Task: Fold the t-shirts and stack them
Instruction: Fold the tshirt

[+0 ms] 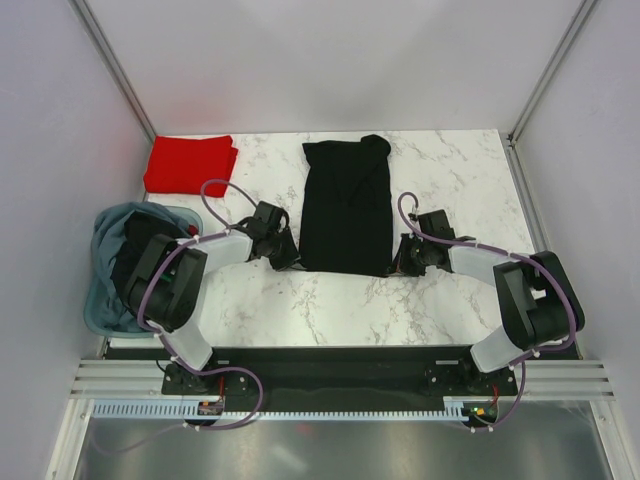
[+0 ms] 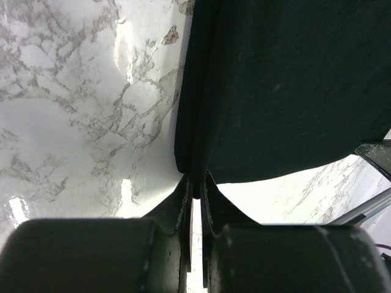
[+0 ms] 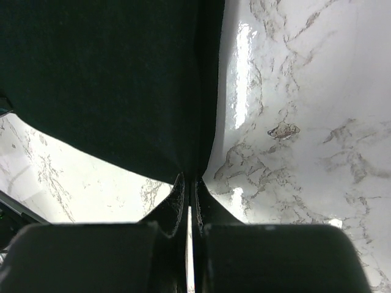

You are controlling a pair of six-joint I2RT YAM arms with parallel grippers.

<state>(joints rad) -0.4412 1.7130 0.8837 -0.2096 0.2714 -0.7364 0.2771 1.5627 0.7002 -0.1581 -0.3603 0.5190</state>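
Note:
The pinched corner of the black t-shirt rises in my left gripper next and goes outward to the black t-shirt's far end [image 1: 322, 155]. Then the gripper lowers and releases it, halving the long folded t-shirt.
A black t-shirt [image 1: 345, 205], folded into a long narrow strip, lies flat in the middle of the marble table. My left gripper [image 1: 291, 262] is at its near left corner. In the left wrist view that gripper [image 2: 196, 183] is shut, with the black t-shirt's [image 2: 287, 91] edge pinched between its tips. At the near right corner is my right gripper [image 1: 398, 266]. The right wrist view shows it [image 3: 190, 183] shut on the cloth [image 3: 104, 79] too. A red t-shirt [image 1: 190, 163] lies folded at the back left corner.
A pale blue-green plastic tub [image 1: 95, 315] stands at the left table edge beside my left arm, with dark cloth [image 1: 135, 250] inside it. Grey walls close in the table at the back and on both sides.

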